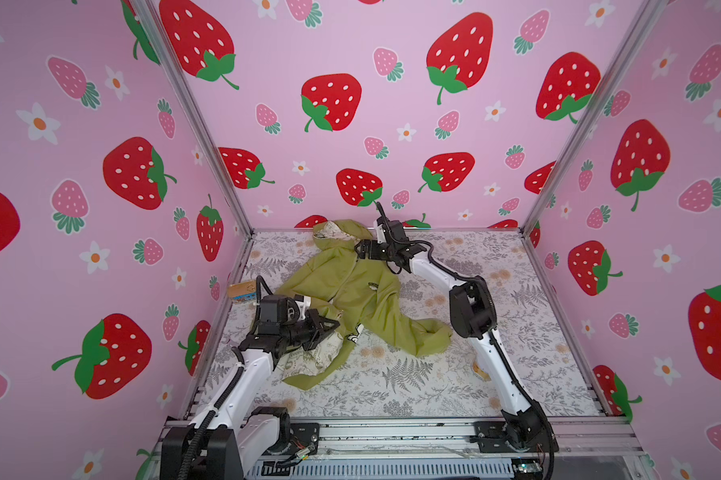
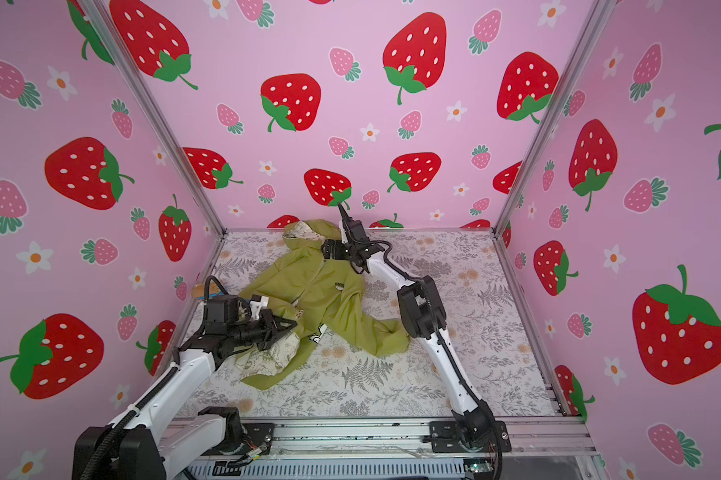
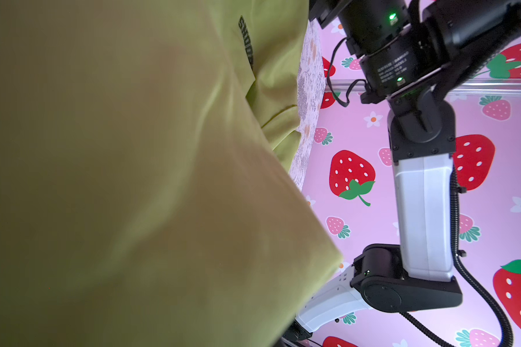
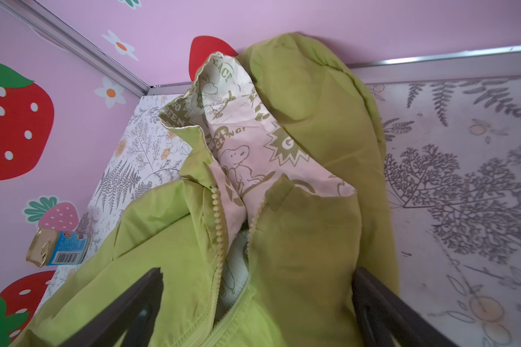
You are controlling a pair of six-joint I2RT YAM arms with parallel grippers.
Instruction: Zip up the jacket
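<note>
My right gripper should next go down onto the green collar flap [image 4: 300,248] beside the gaping zipper and close, because that flap is below it, between its open fingers.
The olive-green jacket [image 1: 350,291] lies spread on the floral table in both top views, hood [image 1: 338,232] against the back wall. My right gripper [image 1: 359,250] is at the collar. In the right wrist view it stands open [image 4: 253,303], its dark fingers [image 4: 127,306] either side of the chest. There the zipper [image 4: 218,228] gapes apart over the pale printed lining and is joined lower down. My left gripper [image 1: 336,323] is shut on the jacket's bottom hem, beside the turned-out lining. In the left wrist view green cloth [image 3: 133,180] hides its jaws.
A small tin can [image 1: 242,291] lies on its side at the table's left edge, also in the right wrist view [image 4: 58,249]. A pale round flower of the table's print shows behind the right arm's lower link. Pink strawberry walls enclose three sides.
</note>
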